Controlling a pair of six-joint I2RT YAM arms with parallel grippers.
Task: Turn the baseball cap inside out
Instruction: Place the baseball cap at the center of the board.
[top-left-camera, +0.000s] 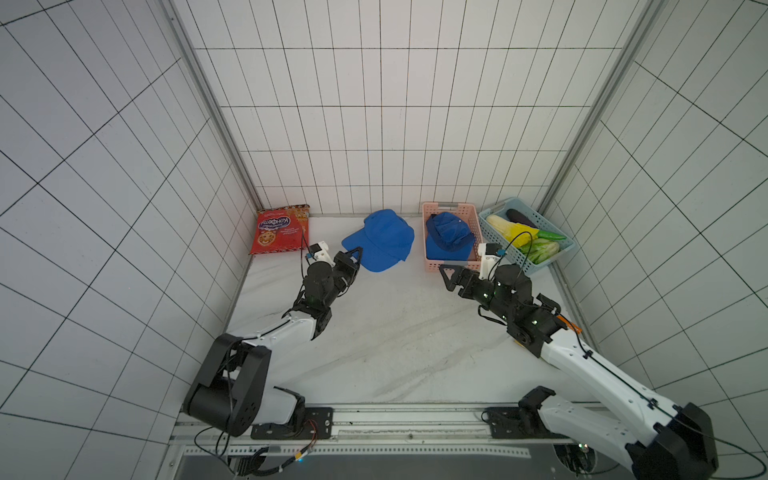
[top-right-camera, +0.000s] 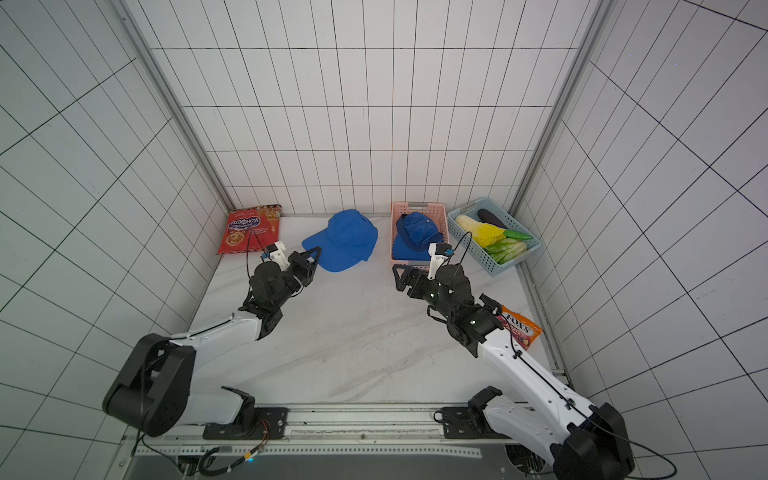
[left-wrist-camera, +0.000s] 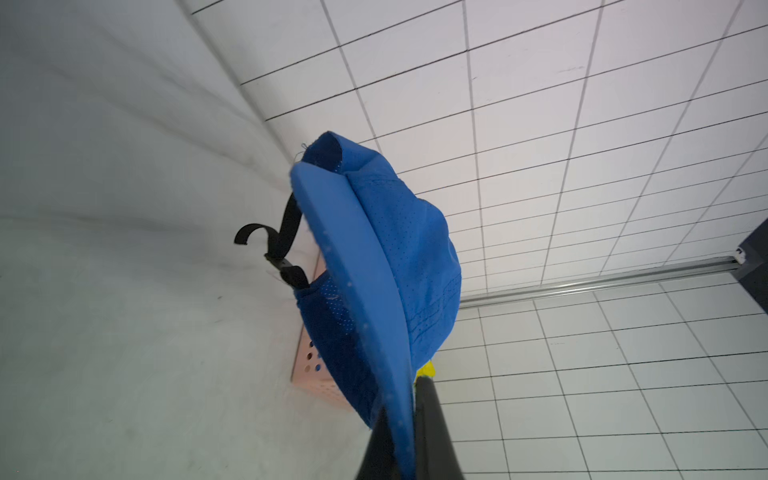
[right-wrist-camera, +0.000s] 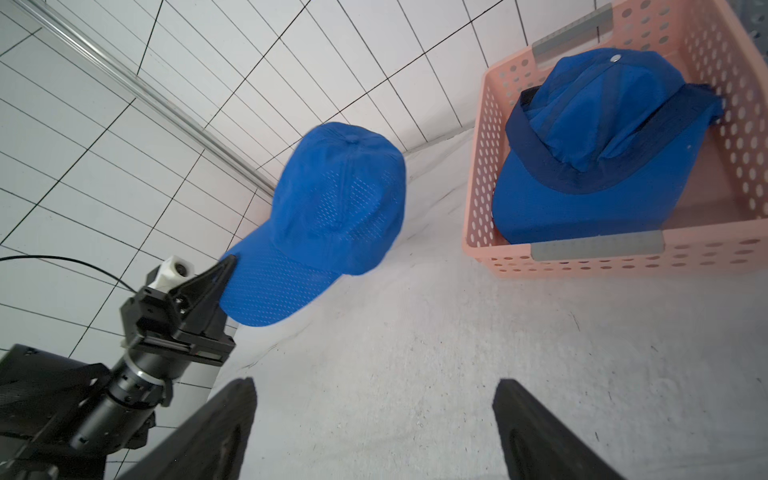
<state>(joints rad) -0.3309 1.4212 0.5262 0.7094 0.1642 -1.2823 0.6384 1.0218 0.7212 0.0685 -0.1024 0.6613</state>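
Observation:
I will next lower my left gripper and pull it slightly back, so that it lays the cap on the bare tabletop and releases the cap's brim, because that open space is below it.
The blue baseball cap (top-left-camera: 384, 237) (top-right-camera: 347, 237) is right side out near the back wall. My left gripper (top-left-camera: 354, 252) (top-right-camera: 316, 252) is shut on the edge of its brim, which shows pinched between the jaws in the left wrist view (left-wrist-camera: 402, 409). The crown (left-wrist-camera: 415, 249) tilts away and the black back strap (left-wrist-camera: 286, 224) hangs loose. My right gripper (top-left-camera: 448, 274) (top-right-camera: 400, 275) (right-wrist-camera: 374, 386) stands open over bare table, in front of the pink basket and apart from the cap (right-wrist-camera: 332, 208). I cannot tell whether the crown touches the table.
A pink basket (top-left-camera: 432, 259) (right-wrist-camera: 473, 166) holds another blue cap (top-left-camera: 451, 235) (right-wrist-camera: 602, 145) with its dark inner band showing. At the back right is a blue basket (top-left-camera: 567, 249) of vegetables. A red cookie bag (top-left-camera: 280, 230) lies back left. An orange candy bag (top-right-camera: 521, 328) lies under my right arm.

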